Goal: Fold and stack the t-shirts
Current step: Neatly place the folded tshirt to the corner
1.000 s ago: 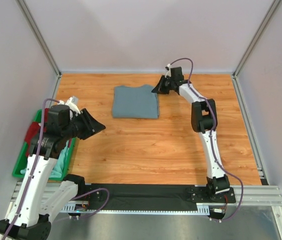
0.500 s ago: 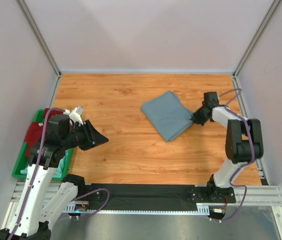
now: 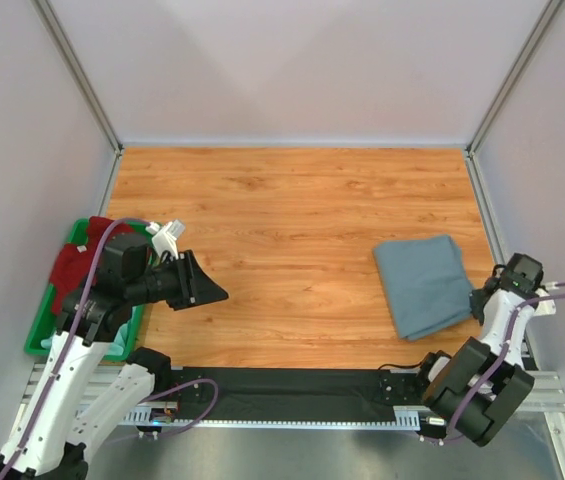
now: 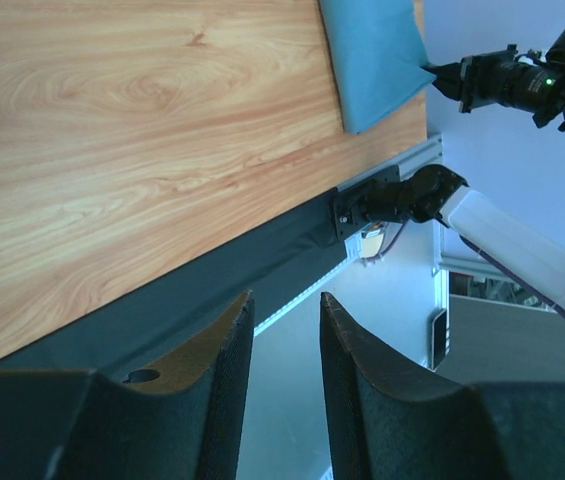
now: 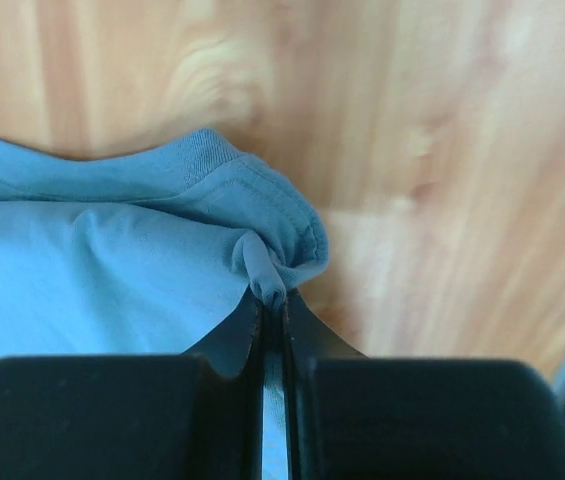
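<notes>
I will drag the t-shirt's hem back and toward that wall with my right gripper next, and then I will open my right gripper.
The slate grey-blue t-shirt (image 3: 425, 283) lies folded on the wooden table at the right front. My right gripper (image 3: 482, 300) is shut on a bunched bit of its hem at the right edge; the right wrist view has the fabric (image 5: 112, 260) pinched between the jaws of this gripper (image 5: 272, 295). My left gripper (image 3: 217, 293) hovers over the left part of the table, open, with nothing between its fingers (image 4: 287, 300). In the left wrist view the same t-shirt (image 4: 372, 55) appears far off. A dark red t-shirt (image 3: 74, 262) lies in the bin, partly hidden by the left arm.
A green plastic bin (image 3: 34, 340) sits at the table's left edge under the left arm. A black strip (image 3: 292, 382) runs along the near edge between the arm bases. Pale walls enclose the table on three sides.
The right arm has dragged the folded grey-blue t-shirt from the back middle to the right front. The left gripper has shifted a little right and forward, its jaws somewhat narrower.
</notes>
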Controlling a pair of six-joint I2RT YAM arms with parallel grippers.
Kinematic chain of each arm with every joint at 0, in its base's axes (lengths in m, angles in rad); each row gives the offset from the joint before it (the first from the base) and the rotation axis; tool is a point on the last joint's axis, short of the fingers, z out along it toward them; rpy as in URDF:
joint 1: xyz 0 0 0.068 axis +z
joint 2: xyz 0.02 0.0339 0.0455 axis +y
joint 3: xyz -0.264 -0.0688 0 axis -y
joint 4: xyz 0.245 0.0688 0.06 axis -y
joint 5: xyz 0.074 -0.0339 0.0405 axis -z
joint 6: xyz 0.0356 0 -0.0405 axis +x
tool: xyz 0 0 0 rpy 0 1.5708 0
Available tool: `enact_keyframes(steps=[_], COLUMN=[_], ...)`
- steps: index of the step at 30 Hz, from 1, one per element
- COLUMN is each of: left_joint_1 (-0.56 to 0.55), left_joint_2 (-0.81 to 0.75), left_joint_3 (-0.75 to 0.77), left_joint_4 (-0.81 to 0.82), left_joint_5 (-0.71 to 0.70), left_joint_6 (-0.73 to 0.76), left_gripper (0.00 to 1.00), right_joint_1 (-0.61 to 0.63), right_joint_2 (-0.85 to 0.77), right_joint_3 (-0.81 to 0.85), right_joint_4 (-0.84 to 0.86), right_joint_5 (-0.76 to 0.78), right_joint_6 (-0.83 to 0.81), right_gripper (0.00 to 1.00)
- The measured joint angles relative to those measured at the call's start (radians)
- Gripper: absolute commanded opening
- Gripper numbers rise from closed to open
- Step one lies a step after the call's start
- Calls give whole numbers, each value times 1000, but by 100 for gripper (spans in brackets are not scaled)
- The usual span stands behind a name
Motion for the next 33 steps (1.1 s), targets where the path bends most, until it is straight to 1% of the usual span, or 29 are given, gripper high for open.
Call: enact_keyframes(steps=[4, 12, 14, 19, 25, 26, 27, 29, 30, 32, 33], left_joint_1=[-25, -57, -61, -67, -77, -77, -77, -77, -77, -79, -80], left_joint_2=[16, 65, 69, 82, 90, 89, 88, 86, 86, 84, 84], left_joint_3=[9, 73, 79, 87, 107, 107, 107, 107, 109, 112, 115], left_joint_4=[2, 1, 0, -8, -31, -35, -40, -46, -52, -58, -61], left_joint_5=[2, 2, 2, 0, -6, -6, -7, -7, -7, -9, -10], left_joint_6=[1, 14, 18, 31, 52, 55, 58, 63, 67, 72, 73], left_gripper=[39, 38, 38, 37, 36, 36, 36, 36, 37, 37, 38], right_joint_1=[-142, -369, -394, -410, -413, -413, -413, -413, -414, -414, -410], right_joint_2=[-6, 26, 37, 51, 175, 183, 187, 190, 193, 190, 180], right_joint_3=[3, 13, 13, 16, 92, 100, 102, 108, 114, 124, 127], right_joint_4=[-49, -98, -105, -114, -117, -117, -119, -129, -136, -149, -160], right_joint_5=[2, 55, 89, 154, 199, 203, 206, 214, 222, 235, 240], right_joint_6=[-70, -85, -82, -74, -87, -89, -93, -102, -109, -128, -136], right_gripper=[0, 0, 0, 0, 1, 3, 12, 24, 33, 43, 61])
